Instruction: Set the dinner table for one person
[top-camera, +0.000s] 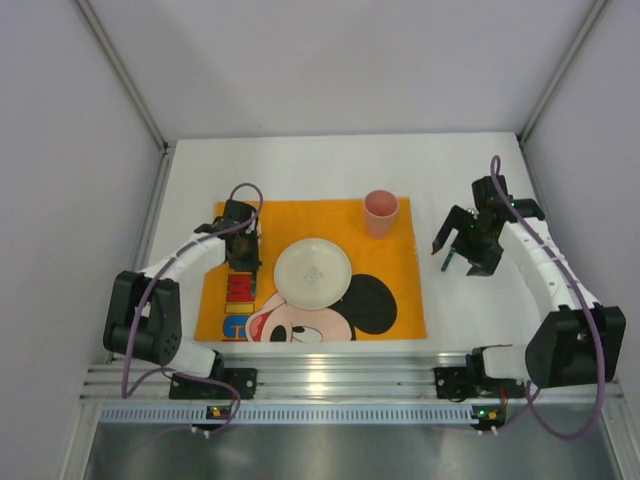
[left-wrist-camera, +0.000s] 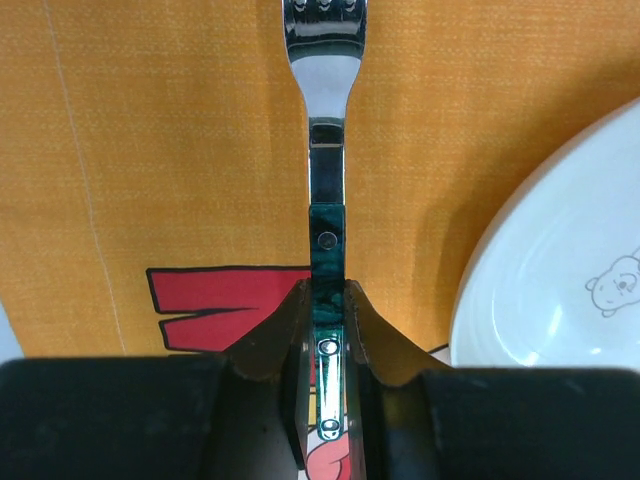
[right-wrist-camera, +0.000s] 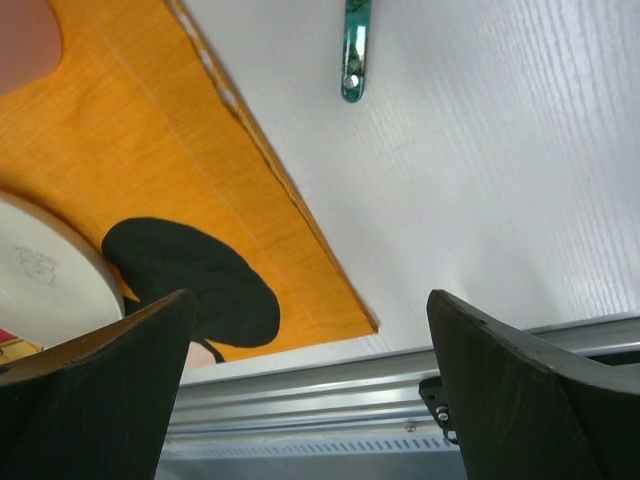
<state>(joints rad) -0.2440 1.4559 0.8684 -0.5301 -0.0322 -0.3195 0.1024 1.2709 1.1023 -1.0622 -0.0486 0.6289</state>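
The utensil's green handle lies below and outward of my right gripper's open fingers, so they come down and outward over it next and close.
A fork with a dark green handle lies lengthwise on the orange Mickey Mouse placemat, left of the white plate. My left gripper has its fingers close against both sides of the fork's handle. From above, the left gripper sits low over the placemat, beside the plate. The pink cup stands at the mat's far right corner. My right gripper hangs wide open and empty above the white dinner table, right of the mat.
A second green-handled utensil lies on the bare table just off the mat's right edge, seen from above as the utensil beside the right gripper. Grey walls enclose the table. An aluminium rail runs along the near edge.
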